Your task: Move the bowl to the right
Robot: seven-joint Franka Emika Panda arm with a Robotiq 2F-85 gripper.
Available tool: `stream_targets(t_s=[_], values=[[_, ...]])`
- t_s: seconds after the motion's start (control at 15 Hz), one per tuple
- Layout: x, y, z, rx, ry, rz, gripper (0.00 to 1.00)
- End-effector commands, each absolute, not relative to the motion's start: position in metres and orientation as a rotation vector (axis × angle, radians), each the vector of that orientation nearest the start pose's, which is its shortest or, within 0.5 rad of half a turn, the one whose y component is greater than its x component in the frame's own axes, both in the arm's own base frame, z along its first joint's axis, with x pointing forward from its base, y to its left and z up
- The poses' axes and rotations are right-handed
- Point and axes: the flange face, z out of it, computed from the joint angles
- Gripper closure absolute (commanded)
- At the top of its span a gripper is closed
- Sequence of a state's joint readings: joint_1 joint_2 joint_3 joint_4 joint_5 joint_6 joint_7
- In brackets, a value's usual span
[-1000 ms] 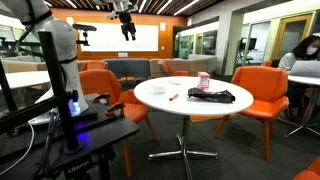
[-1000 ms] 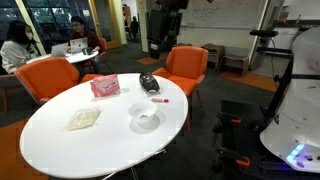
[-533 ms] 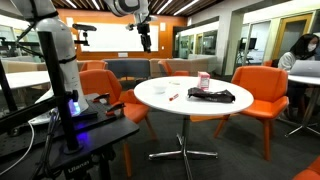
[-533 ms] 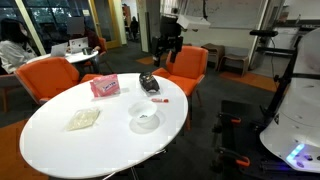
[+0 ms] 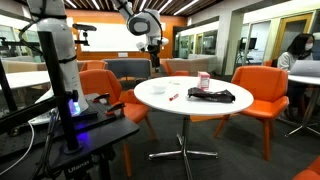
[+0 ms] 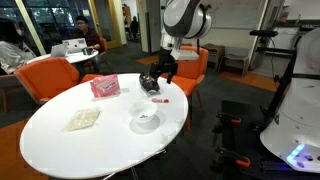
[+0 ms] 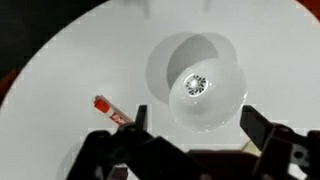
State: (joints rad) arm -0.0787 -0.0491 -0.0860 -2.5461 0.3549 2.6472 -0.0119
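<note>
The bowl is still well below my open fingers, so next I need to bring my gripper down toward the table and get its fingers on both sides of the bowl's rim on the red marker's side [image 7: 170,99].
The white bowl [image 7: 205,95] sits on the round white table [image 7: 60,70], with a round patterned spot at its centre. It also shows in both exterior views [image 5: 157,88] [image 6: 146,120]. My gripper [image 7: 197,125] is open and empty, hanging above the table with its jaws spread narrower than the bowl. The bowl lies just beyond the fingertips [image 7: 255,122] in the wrist view. In both exterior views the gripper [image 5: 153,62] [image 6: 163,72] is well above the table top, near the table's edge.
A red marker [image 7: 110,110] [image 6: 160,100] lies beside the bowl. A pink packet [image 5: 204,80] and a black cloth [image 5: 212,95] sit farther along the table. A pale flat item [image 6: 83,118] lies on the table. Orange chairs [image 5: 262,92] ring the table.
The arm has swung down from high above toward the table, and the gripper now hangs over the bowl's side of the table. The bowl and other items have not moved.
</note>
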Motion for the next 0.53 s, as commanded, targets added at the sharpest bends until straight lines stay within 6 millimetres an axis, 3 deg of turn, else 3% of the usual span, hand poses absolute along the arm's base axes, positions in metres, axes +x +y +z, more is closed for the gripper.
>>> stream_targets(t_s=[0.0, 0.47], values=[[0.475, -0.095, 0.265, -2.818, 0.662, -0.157, 0.00], [0.505, -0.109, 0.198, -2.774, 0.690, -0.010, 0.00]])
